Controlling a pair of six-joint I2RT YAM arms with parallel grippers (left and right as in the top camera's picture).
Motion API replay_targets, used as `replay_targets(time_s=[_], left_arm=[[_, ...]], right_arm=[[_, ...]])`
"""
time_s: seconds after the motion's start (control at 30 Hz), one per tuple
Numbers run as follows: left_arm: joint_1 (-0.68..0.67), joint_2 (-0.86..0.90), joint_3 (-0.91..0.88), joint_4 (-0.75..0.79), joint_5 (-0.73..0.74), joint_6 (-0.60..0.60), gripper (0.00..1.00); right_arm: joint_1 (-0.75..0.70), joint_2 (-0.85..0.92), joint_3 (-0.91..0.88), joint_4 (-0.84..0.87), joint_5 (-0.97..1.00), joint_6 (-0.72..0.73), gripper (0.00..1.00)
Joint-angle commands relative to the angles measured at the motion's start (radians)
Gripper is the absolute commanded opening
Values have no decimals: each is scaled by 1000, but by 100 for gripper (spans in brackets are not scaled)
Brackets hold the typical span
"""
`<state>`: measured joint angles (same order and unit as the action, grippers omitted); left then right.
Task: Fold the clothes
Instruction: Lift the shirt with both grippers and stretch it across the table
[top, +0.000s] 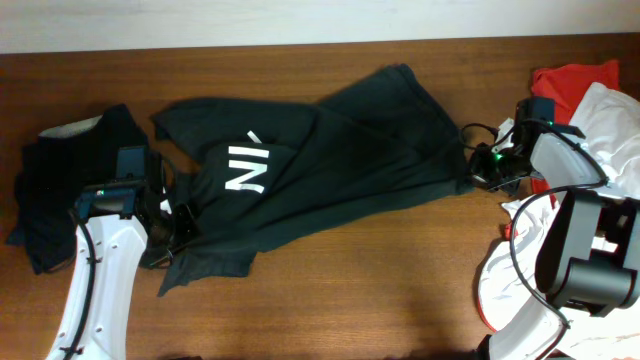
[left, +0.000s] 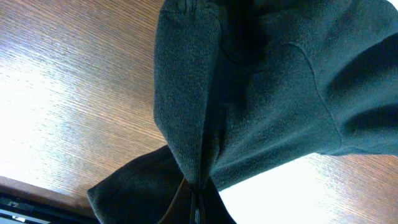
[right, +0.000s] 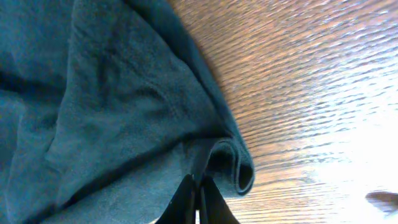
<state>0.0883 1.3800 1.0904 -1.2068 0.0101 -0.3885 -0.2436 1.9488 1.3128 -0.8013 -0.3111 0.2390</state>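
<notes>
I should next lift the crumpled shirt's edge in my right gripper, lower it onto the bare wood to the right in the overhead view and release it.
A large black T-shirt (top: 340, 160) with partly folded-over white lettering (top: 246, 166) lies crumpled across the middle of the wooden table. My left gripper (top: 178, 215) is shut on the shirt's left lower part; in the left wrist view the cloth (left: 261, 93) bunches into the closed jaws (left: 198, 202). My right gripper (top: 478, 172) is shut on the shirt's right edge; in the right wrist view a folded hem (right: 230, 162) sits pinched at the closed jaws (right: 196, 190).
A pile of dark garments (top: 60, 190) lies at the left edge behind my left arm. Red cloth (top: 570, 80) and white cloth (top: 620, 130) lie heaped at the right, around my right arm. Bare wood table (top: 380, 290) shows in front.
</notes>
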Motion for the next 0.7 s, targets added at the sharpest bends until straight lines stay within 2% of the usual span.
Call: replay_targets(time_s=[0.0, 0.13, 0.23, 0.27, 0.37, 0.53, 0.67], left_arm=[[6, -17, 3, 16, -17, 9, 0], [6, -17, 35, 104, -14, 16, 0], [6, -17, 185, 104, 13, 78, 0], [6, -17, 299, 92, 48, 95, 0], [6, -18, 464, 47, 58, 96, 0], [6, -20, 915, -89, 80, 153, 0], [6, -85, 1081, -110, 60, 207, 0]], right_arm=[[5, -12, 27, -27, 9, 2, 4], [-21, -93, 150, -216, 10, -49, 4], [-21, -211, 283, -388, 36, -60, 4], [-21, -293, 343, -473, 37, -76, 4], [-41, -441, 436, -552, 63, -95, 4], [-79, -667, 645, -609, 66, -132, 4], [-79, -724, 814, -606, 149, -130, 4]])
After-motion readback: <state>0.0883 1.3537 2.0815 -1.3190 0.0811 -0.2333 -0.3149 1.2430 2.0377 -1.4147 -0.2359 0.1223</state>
